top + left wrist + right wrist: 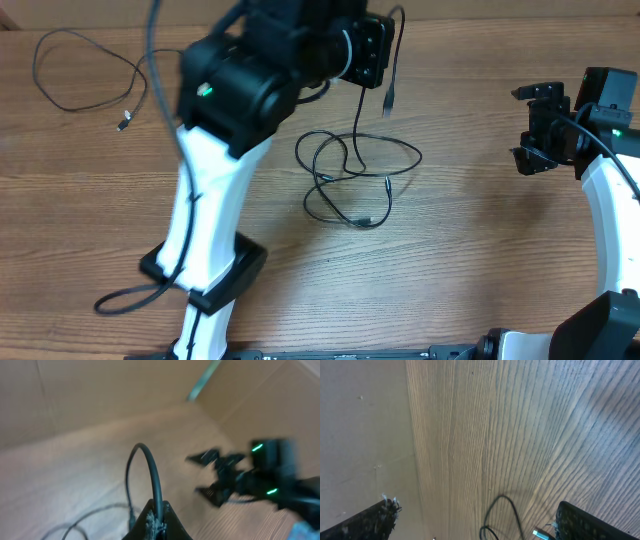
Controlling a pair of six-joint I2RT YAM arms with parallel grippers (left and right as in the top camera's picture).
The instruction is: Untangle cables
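Observation:
The left gripper rises and swings left in the overhead view next, pulls more of the cord's length out of the tangle and releases it, as the cord it holds still runs down into the tangle.
A tangle of thin black cables (pixel 350 180) lies on the wooden table at the centre. My left gripper (pixel 385 45) is shut on one black cable (pixel 150 475) and holds it raised; the cable arches over the gripper and its plug end (pixel 389 98) hangs down. In the left wrist view the closed jaws (pixel 159 522) pinch the cord. Another black cable (pixel 85 70) lies apart at the far left. My right gripper (pixel 528 125) is open and empty at the right side; its wrist view shows a loop of cable (pixel 502 515) and a blue-tipped plug (pixel 539 534) between the spread fingers.
A thick black wire (pixel 130 297) runs along the left arm and hangs in a loop above the near-left table. The left arm's body hides the table behind the tangle. A cardboard wall (pixel 100 390) stands along the far side.

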